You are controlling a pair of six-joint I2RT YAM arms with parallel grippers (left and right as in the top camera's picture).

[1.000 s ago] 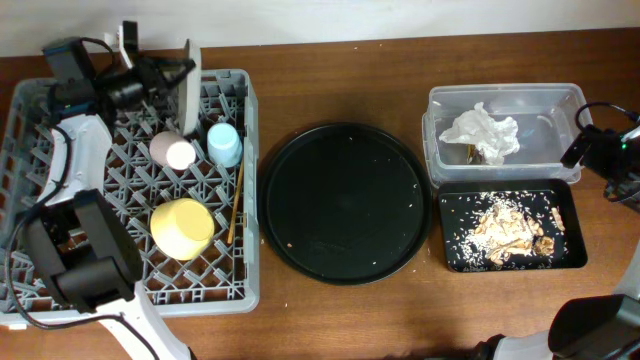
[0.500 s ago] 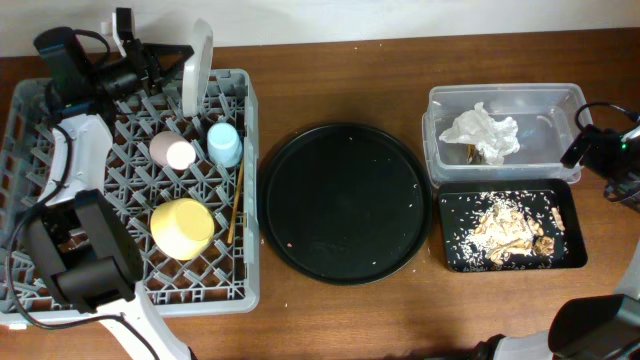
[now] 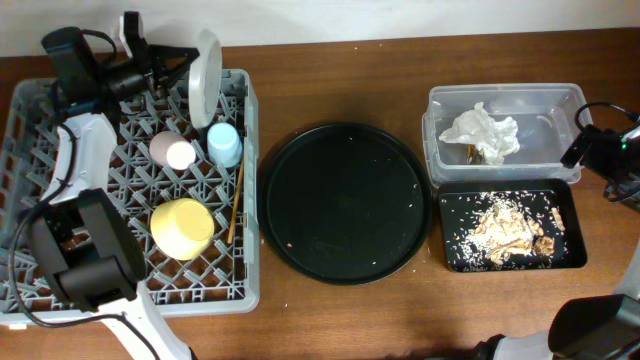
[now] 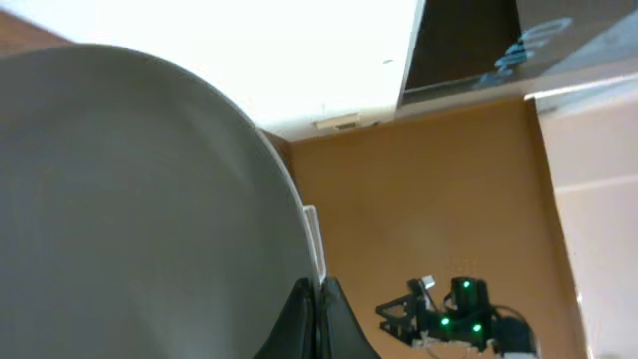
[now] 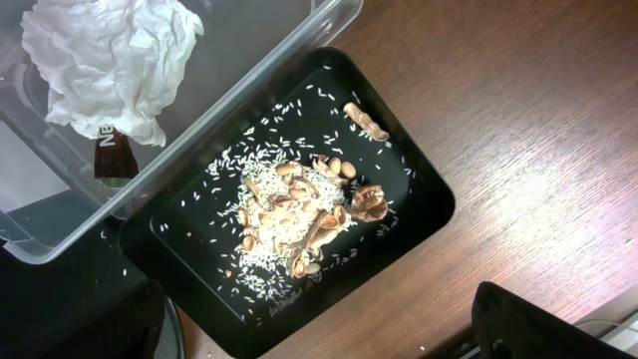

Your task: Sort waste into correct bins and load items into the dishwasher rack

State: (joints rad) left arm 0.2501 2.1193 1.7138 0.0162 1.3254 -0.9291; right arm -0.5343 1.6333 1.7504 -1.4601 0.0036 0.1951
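My left gripper will next lower the upright plate between the wires of the rack [image 3: 150, 298] slots below it, beside the blue cup [image 3: 224, 143], and let go of the plate's rim.
My left gripper [image 3: 185, 57] is shut on the rim of the pale grey-white plate [image 3: 206, 64], holding it upright over the back edge of the grey dishwasher rack [image 3: 150, 298]. In the left wrist view the plate [image 4: 130, 209] fills the left side, with the jaws [image 4: 319, 317] pinching its edge. The pink cup [image 3: 173, 151], blue cup [image 3: 224, 143], yellow bowl [image 3: 182, 227] and chopsticks [image 3: 235, 205] lie in the rack. The tissue wad [image 3: 480, 130] lies in the clear tub [image 3: 560, 97]. Food scraps [image 3: 510, 230] lie in the black tray [image 3: 576, 215]. My right gripper [image 3: 588, 148] hovers by the tub's right end.
A big round black tray [image 3: 345, 200] with a few crumbs sits on the wooden table between the rack and the bins. In the right wrist view the tissue [image 5: 110, 60] and the scraps and rice [image 5: 299, 204] show, with bare wood to the right.
The plate has shifted slightly right and turned from edge-on to show more of its face. The left gripper moved with it. The right arm has not moved.
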